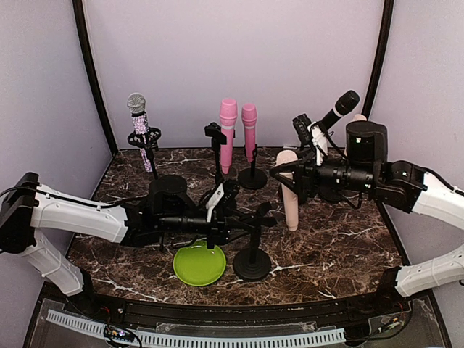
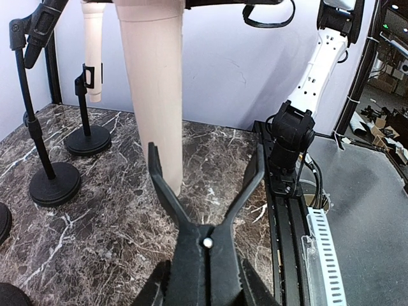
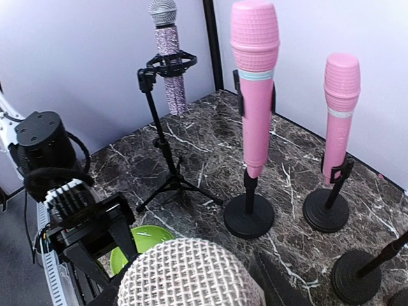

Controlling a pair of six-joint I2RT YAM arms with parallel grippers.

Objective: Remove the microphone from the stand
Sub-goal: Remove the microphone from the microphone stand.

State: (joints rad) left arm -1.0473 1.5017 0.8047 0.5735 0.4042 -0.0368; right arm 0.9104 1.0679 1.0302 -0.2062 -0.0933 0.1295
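Observation:
The microphone goes left in the top view and down next, as my right gripper tilts, lowers and releases it; bare tabletop beside the stand lies below my gripper.
A cream microphone hangs upright above the table in my right gripper, which is shut on its upper body. Its mesh head fills the bottom of the right wrist view. The small black stand stands to its left, and the stand's clip has its prongs spread with nothing between them. My left gripper is shut on the tail of that clip. In the left wrist view the microphone's handle hangs just beyond the clip's left prong, clear of it.
A green plate lies left of the stand base. Behind stand two pink microphones on stands, a glitter microphone on a tripod at left, and another cream microphone on a stand and a black microphone at right.

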